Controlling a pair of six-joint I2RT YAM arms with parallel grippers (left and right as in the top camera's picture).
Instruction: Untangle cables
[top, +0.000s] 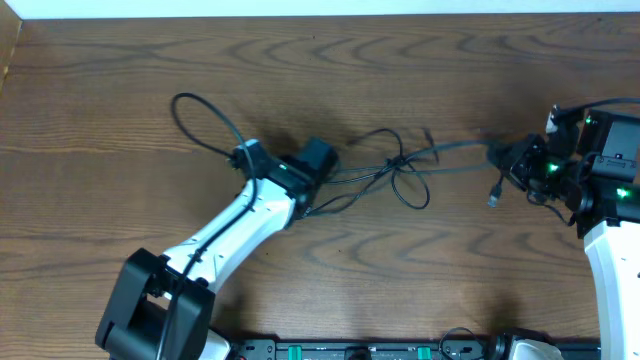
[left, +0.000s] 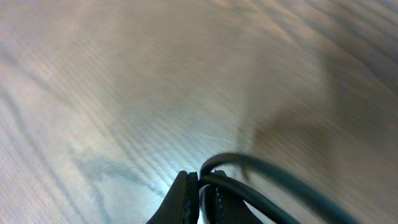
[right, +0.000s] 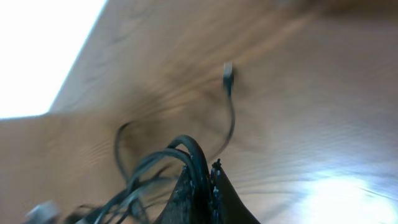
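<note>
The tabletop is bare to the left of my left gripper in the overhead view. I will pull that way next, away from the crossed strands, and the cable will slip out of my shut fingers.
Thin black cables (top: 400, 170) lie stretched across the table between my two grippers and cross in a knot near the middle. One black loop (top: 200, 115) lies behind the left arm. My left gripper (top: 322, 165) is shut on a black cable (left: 249, 186) at the tangle's left end, and its fingers (left: 200, 193) are pressed together on the cable. My right gripper (top: 508, 158) is shut on black cable strands (right: 186, 152) at the right end, its fingers (right: 205, 180) closed. A loose plug (top: 493, 197) hangs below the right gripper and also shows in the right wrist view (right: 228, 71). I cannot pick out a white cable for sure.
The wooden table (top: 320, 70) runs to its far edge at the top. The left arm's white link (top: 240, 225) reaches in from the bottom left. The right arm's body (top: 610, 170) stands at the right edge. A dark rail (top: 380, 350) runs along the front.
</note>
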